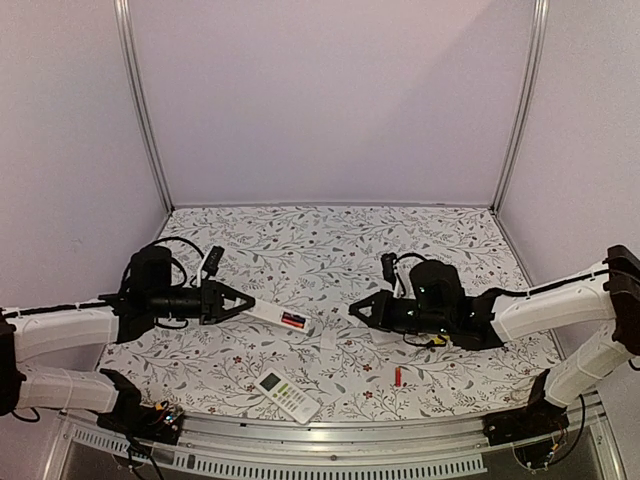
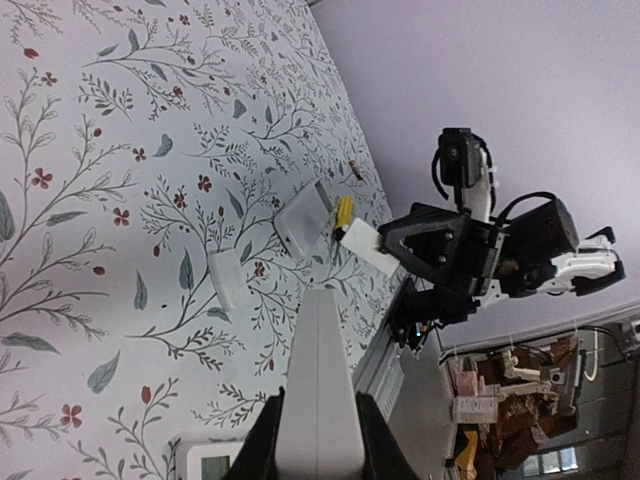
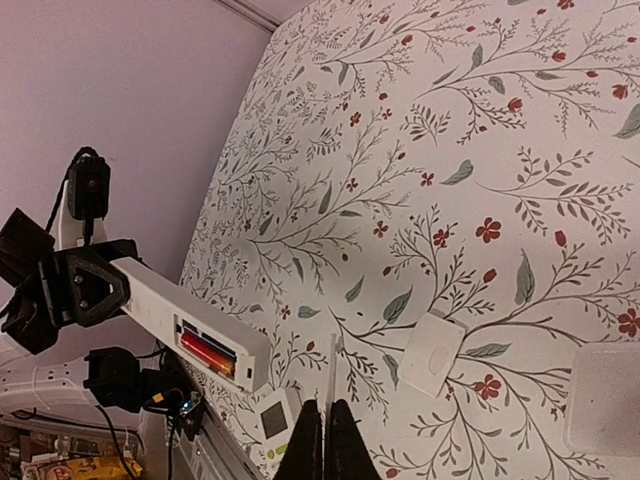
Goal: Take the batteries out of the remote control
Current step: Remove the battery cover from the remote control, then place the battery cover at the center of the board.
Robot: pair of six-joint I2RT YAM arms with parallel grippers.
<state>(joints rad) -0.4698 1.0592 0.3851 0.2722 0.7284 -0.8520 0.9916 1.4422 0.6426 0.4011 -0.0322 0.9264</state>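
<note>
I will next move my left gripper across to its right in the top view, lower the long remote onto clear cloth [image 2: 245, 375] next to the second remote [image 1: 298, 356] and let go.
My left gripper [image 1: 243, 302] is shut on one end of a long white remote [image 1: 280, 317] and holds it above the table; the wrist view shows it between the jaws [image 2: 320, 370]. Its battery bay is open and faces up. A red-orange battery [image 3: 208, 352] lies in it beside a dark cell. A second red battery [image 1: 397, 376] lies loose on the table at the front right. My right gripper [image 1: 353, 310] is shut on a thin flat white piece [image 3: 332, 375], seen edge-on, just right of the remote's open end.
A second white remote with a screen [image 1: 288, 395] lies near the front edge. A small white cover [image 3: 432, 352] and a pale rectangular piece [image 3: 605, 400] lie on the flowered cloth. Something yellow [image 1: 433, 341] shows under my right arm. Metal frame posts stand at the back corners.
</note>
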